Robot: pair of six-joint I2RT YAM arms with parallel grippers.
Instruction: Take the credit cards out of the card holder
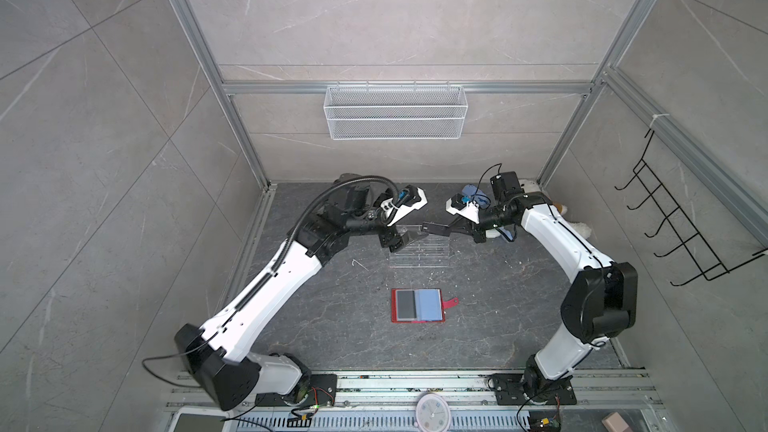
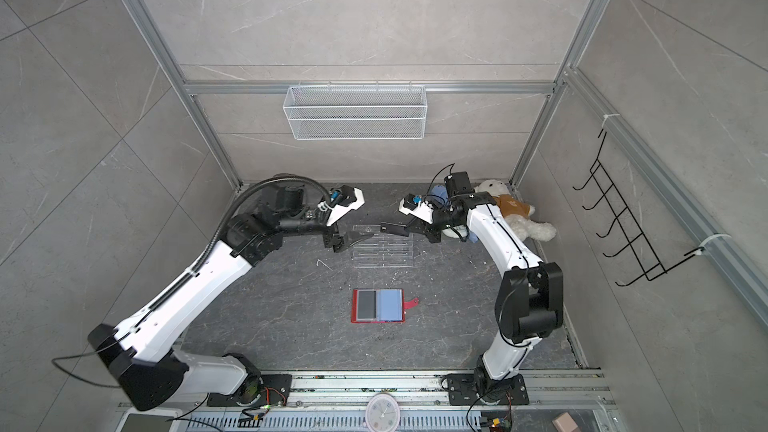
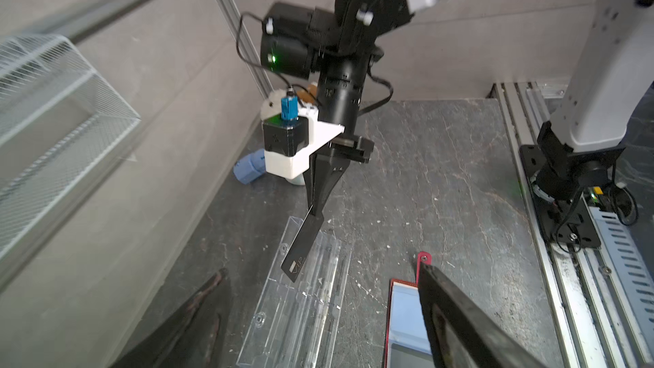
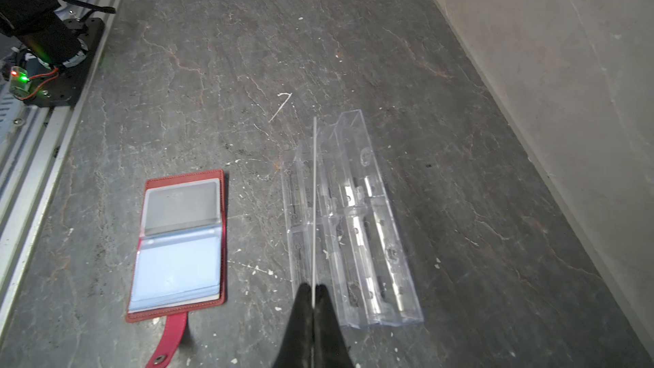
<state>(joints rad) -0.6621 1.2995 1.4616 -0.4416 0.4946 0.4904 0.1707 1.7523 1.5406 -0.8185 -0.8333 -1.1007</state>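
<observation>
The stand's back slot [image 4: 389, 255] lies empty below and outward of my right gripper's fingers. That gripper needs to move outward and down to release the Vip card there.
The red card holder [image 1: 439, 318] [image 2: 356, 305] lies open on the dark table, pale blue page right, snap tab out. A dark grey credit card [image 1: 404, 304] [image 4: 180, 207] sits in its clear left sleeve. My right gripper [image 1: 451, 229] [image 4: 313, 290] is shut on a black credit card [image 1: 436, 229] [image 2: 394, 229] marked "Vip" [image 3: 302, 249], held over the clear acrylic stand [image 1: 422, 251] [image 4: 354, 224]; the right wrist view shows it edge-on. My left gripper [image 1: 409, 239] [image 3: 329, 313] stands open and empty at the stand's left end, just left of the card.
A white wire basket [image 1: 392, 112] hangs on the back wall. A teddy bear [image 2: 515, 214] and a blue object [image 1: 469, 193] lie in the back right corner. A black hook rack [image 1: 681, 234] is on the right wall. A round clock [image 1: 432, 411] lies by the front rails.
</observation>
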